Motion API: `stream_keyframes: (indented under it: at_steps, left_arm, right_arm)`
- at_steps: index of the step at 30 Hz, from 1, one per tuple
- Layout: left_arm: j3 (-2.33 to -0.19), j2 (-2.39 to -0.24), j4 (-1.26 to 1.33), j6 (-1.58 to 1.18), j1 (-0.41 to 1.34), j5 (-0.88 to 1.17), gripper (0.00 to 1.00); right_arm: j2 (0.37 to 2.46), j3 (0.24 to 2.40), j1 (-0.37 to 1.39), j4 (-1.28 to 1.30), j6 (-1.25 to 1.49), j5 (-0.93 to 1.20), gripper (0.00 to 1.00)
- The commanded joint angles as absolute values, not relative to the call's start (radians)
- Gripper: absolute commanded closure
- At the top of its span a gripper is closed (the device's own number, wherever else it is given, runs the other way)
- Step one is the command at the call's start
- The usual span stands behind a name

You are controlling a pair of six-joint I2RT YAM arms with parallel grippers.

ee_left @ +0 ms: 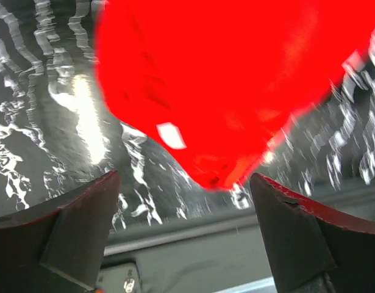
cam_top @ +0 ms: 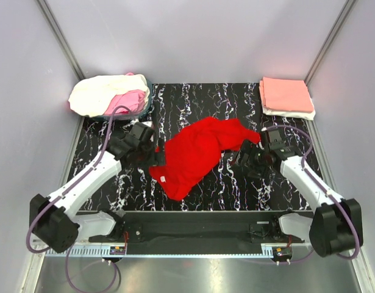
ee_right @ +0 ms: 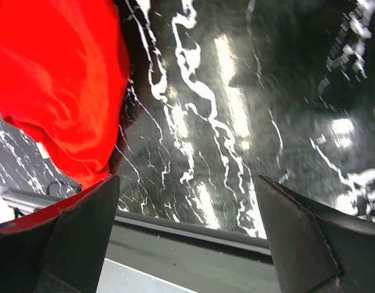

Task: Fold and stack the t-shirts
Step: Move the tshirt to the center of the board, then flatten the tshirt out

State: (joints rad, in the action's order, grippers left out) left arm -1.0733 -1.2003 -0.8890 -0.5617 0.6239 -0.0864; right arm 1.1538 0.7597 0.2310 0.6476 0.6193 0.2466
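The right gripper moves to its right in the top view and down onto the corner of red cloth (cam_top: 257, 135) next, which lies below it that way.
A bright red t-shirt (cam_top: 199, 152) lies crumpled in the middle of the black marbled table (cam_top: 193, 195). My left gripper (cam_top: 155, 152) is at the shirt's left edge. In the left wrist view it (ee_left: 184, 180) stands open, with the red cloth (ee_left: 224, 79) and its white tag (ee_left: 171, 135) just beyond the fingertips and nothing between them. My right gripper (cam_top: 245, 160) is off the shirt's right side. It (ee_right: 187, 183) is open over bare table, the red cloth (ee_right: 53, 79) to its left.
A heap of unfolded shirts, cream-white (cam_top: 102, 94) and pink (cam_top: 131, 101), fills a basket at the back left corner. A folded salmon-pink shirt (cam_top: 286, 94) lies on a folded white one (cam_top: 294, 114) at the back right. Grey walls enclose the table.
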Motion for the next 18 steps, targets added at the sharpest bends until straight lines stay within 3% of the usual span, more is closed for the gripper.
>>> stream_keyframes:
  at_steps: [1,7,18]
  left_arm:
    - [-0.973,-1.175,-0.710,-0.601,0.479,-0.019,0.09]
    - [-0.870,-1.235,-0.580,-0.621,0.361,-0.006,0.01]
    - [-0.785,-1.362,-0.437,-0.632,0.296,0.089,0.01]
  right_arm:
    - [1.207,0.819,0.232,0.568,0.560,0.325,0.00]
    - [1.377,0.943,0.206,0.619,0.499,0.236,0.00]
    - [1.718,1.123,-0.056,0.585,0.477,0.256,0.00]
